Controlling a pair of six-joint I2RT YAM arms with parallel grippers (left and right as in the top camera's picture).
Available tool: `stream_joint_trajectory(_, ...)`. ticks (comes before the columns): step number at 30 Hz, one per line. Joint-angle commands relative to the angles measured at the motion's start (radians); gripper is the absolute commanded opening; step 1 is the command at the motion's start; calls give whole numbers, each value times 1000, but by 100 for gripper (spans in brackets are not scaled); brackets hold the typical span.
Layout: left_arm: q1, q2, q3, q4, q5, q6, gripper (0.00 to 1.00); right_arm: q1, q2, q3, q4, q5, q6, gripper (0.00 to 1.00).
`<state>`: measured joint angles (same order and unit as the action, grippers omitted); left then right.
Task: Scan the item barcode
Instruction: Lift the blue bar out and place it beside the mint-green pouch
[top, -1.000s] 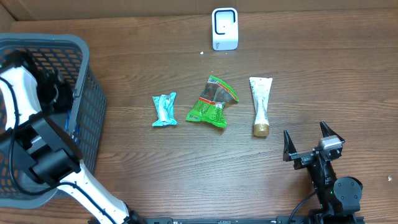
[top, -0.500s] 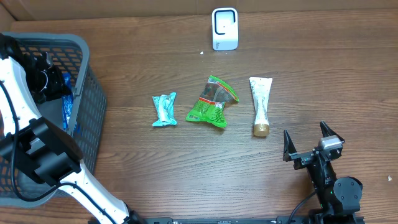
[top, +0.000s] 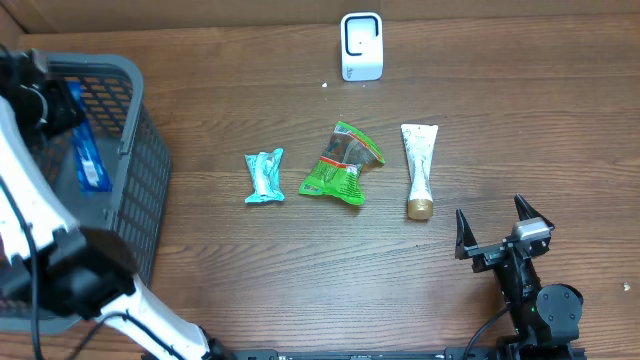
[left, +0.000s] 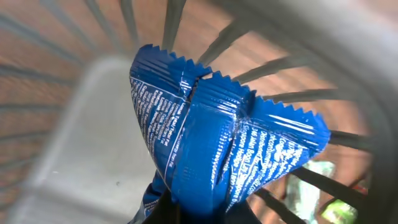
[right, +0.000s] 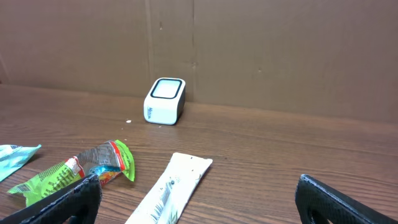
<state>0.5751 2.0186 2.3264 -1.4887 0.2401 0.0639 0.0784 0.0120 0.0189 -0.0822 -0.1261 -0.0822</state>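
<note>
I will next lift my left gripper over the basket's rim, then lower it into the gap between the teal and green packets to let go of the blue packet.
A blue crinkled packet with white print hangs inside the grey basket at the left. My left gripper is shut on the packet's end. In the left wrist view the blue packet fills the middle, and the left gripper pinches it at the bottom edge. The white barcode scanner stands at the back centre and also shows as the scanner in the right wrist view. My right gripper rests at the front right, open and empty, its dark fingers spread wide.
On the table lie a teal packet, a green packet and a white tube with a gold cap. The white tube lies just ahead of the right gripper. A cardboard wall closes the back.
My left gripper has risen and swung toward the basket's back left corner, carrying the blue packet up with it. The right arm has not moved.
</note>
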Motion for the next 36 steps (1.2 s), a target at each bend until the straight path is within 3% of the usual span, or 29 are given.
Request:
stream_joint_trajectory(1,-27,-179,62,8,42,-35,4,-4,-9,-9,6,-3,0,100)
stream_joint_trajectory(11,-183,-446,62,7,38,-42,4,-4,-9,-9,6,-3,-1,100)
stream_joint_trajectory(19,-483,-502,42,-63,37,-128,4,-4,-9,-9,6,-3,0,100)
stream_joint_trajectory(24,-652,-481,-117,-47,37,-208,4,-4,-9,-9,6,-3,0,100)
stream_joint_trajectory(27,-737,-477,-284,40,37,-253,4,-4,-9,-9,6,-3,0,100)
stream_joint_trajectory(32,-861,-475,-653,330,34,-405,4,-4,-9,-9,6,-3,0,100)
stream_joint_trajectory(36,-918,-475,-885,559,-59,-565,4,-4,-9,-9,6,-3,0,100)
